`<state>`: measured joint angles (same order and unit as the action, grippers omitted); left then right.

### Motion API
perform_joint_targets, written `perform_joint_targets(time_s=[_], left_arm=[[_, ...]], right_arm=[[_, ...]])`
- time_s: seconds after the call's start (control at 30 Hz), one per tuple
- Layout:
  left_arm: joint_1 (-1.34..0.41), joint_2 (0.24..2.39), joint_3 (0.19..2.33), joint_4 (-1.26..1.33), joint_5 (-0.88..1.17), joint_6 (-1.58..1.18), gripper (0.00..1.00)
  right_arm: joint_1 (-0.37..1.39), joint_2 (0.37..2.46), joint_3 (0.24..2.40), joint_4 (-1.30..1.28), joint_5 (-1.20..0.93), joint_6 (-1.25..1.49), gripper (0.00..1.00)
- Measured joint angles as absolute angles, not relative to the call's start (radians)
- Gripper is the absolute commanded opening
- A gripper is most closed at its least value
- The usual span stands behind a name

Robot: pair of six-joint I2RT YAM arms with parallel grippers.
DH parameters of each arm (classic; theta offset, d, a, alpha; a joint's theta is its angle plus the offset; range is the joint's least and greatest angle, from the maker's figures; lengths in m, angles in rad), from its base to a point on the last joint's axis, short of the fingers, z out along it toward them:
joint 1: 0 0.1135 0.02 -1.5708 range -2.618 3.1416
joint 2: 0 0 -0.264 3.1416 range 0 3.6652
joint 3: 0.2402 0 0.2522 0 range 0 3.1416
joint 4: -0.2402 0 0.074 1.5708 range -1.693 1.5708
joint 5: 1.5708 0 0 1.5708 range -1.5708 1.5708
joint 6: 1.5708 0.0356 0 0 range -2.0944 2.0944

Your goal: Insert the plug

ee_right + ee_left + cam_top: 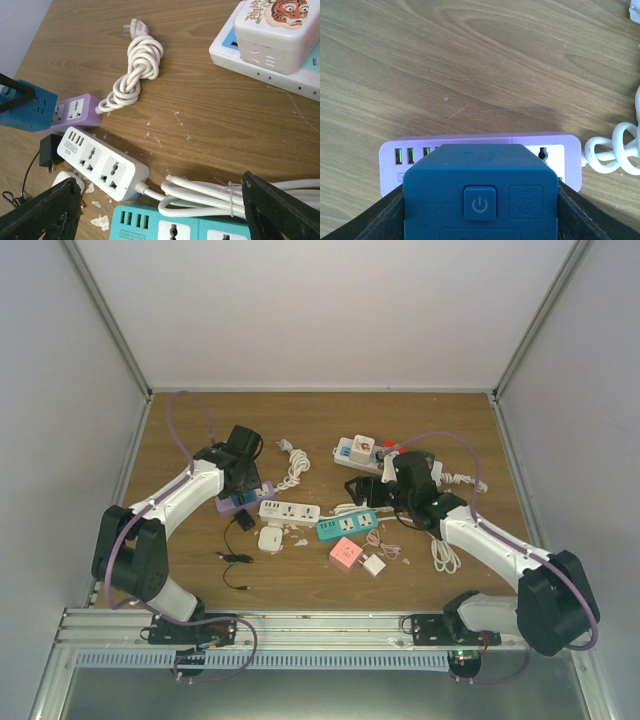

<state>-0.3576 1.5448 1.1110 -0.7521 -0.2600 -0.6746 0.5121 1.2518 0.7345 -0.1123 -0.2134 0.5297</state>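
The blue adapter [480, 192] needs to go onto the power strip's middle socket beside the USB ports. My left gripper will press it down and slightly outward next.
My left gripper [480, 212] is shut on a blue cube-shaped plug adapter [480, 192] with a power button on its face. It holds the adapter just over the purple power strip [555, 155], covering the strip's middle. Green USB ports show at the strip's left end and one socket at its right. In the top view the left gripper [240, 480] stands over the purple strip [247, 502]. The right wrist view shows the blue adapter [27, 107] at the purple strip [75, 111]. My right gripper [160, 220] is open and empty above a teal strip [165, 227].
A white power strip [289, 511] and the teal strip [347, 525] lie mid-table. A pink adapter [346, 552], white cube [374, 565], black charger [243, 523] and white adapter [270, 538] lie nearer. A coiled white cable [293, 470] and another strip [360, 450] are behind.
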Motion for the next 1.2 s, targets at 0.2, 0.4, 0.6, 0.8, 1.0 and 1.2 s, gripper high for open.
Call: perform_joint_targets(time_s=[0.2, 0.4, 0.6, 0.8, 1.0, 1.2], left_arm=[[-0.358, 1.564, 1.111, -0.745, -0.267, -0.682, 0.34], [-0.360, 1.584, 1.106, -0.745, -0.273, -0.683, 0.34], [-0.365, 1.599, 1.106, -0.740, -0.286, -0.677, 0.35], [-0.363, 1.620, 1.110, -0.719, -0.295, -0.629, 0.34], [-0.341, 1.649, 1.130, -0.682, -0.288, -0.574, 0.33], [-0.334, 1.662, 1.132, -0.657, -0.289, -0.555, 0.31]], right_arm=[[0.512, 1.259, 0.735, -0.113, -0.209, 0.530, 0.87], [0.512, 1.259, 0.735, -0.115, -0.206, 0.530, 0.87], [0.512, 1.259, 0.735, -0.116, -0.202, 0.530, 0.87], [0.512, 1.259, 0.731, -0.120, -0.194, 0.530, 0.87], [0.512, 1.259, 0.719, -0.120, -0.188, 0.532, 0.87], [0.512, 1.259, 0.717, -0.138, -0.180, 0.533, 0.86]])
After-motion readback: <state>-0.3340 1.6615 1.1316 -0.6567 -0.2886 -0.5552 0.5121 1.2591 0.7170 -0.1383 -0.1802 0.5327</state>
